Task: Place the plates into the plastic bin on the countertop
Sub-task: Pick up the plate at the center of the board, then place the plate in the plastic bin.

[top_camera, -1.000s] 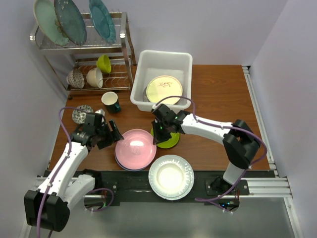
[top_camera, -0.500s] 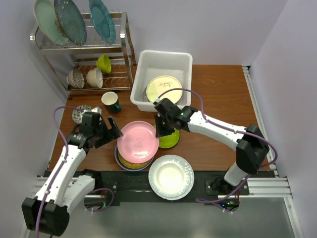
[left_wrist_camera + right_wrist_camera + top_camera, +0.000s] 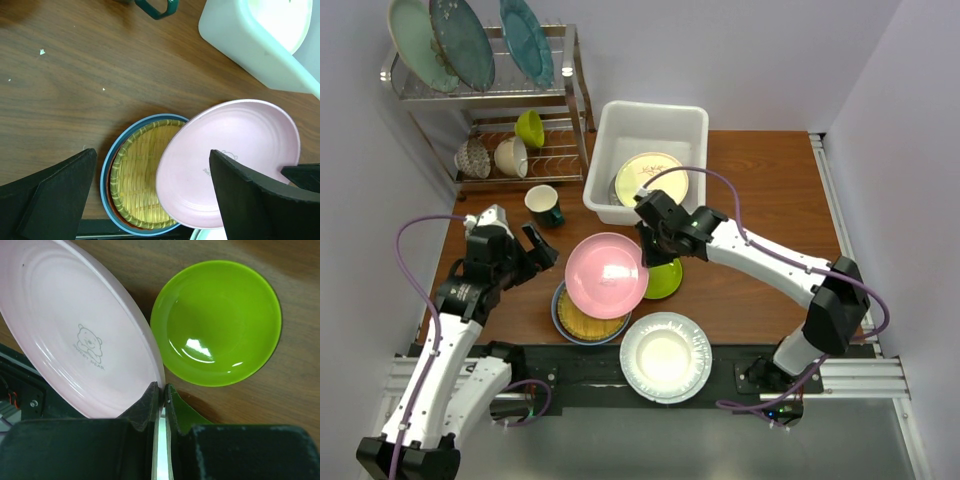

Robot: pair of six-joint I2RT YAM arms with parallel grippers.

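My right gripper should carry the pink plate outward past the bin's near side, lower it and let go, as the cream plate [image 3: 650,178] in the bin is outward of the gripper.
My right gripper [image 3: 161,392] is shut on the rim of the pink plate [image 3: 607,275], holding it tilted above the countertop [image 3: 760,190]. The plate hangs over a stack topped by a woven gold plate [image 3: 140,175] in a blue plate [image 3: 106,170]. A lime green plate [image 3: 215,322] lies flat just right of it, and a white fluted plate [image 3: 665,357] sits at the near edge. The white plastic bin [image 3: 605,135] at the back holds a cream plate [image 3: 650,178]. My left gripper [image 3: 527,256] is open to the left of the stack, holding nothing.
A wire dish rack [image 3: 570,75] at the back left carries three large teal plates and some bowls. A dark green cup [image 3: 542,205] stands between the rack and the bin. The right arm [image 3: 770,260] stretches across the middle of the countertop.
The right gripper has lifted the pink plate off the stack and tipped it up, baring the gold plate. The left gripper has opened wider and drawn back to the left.
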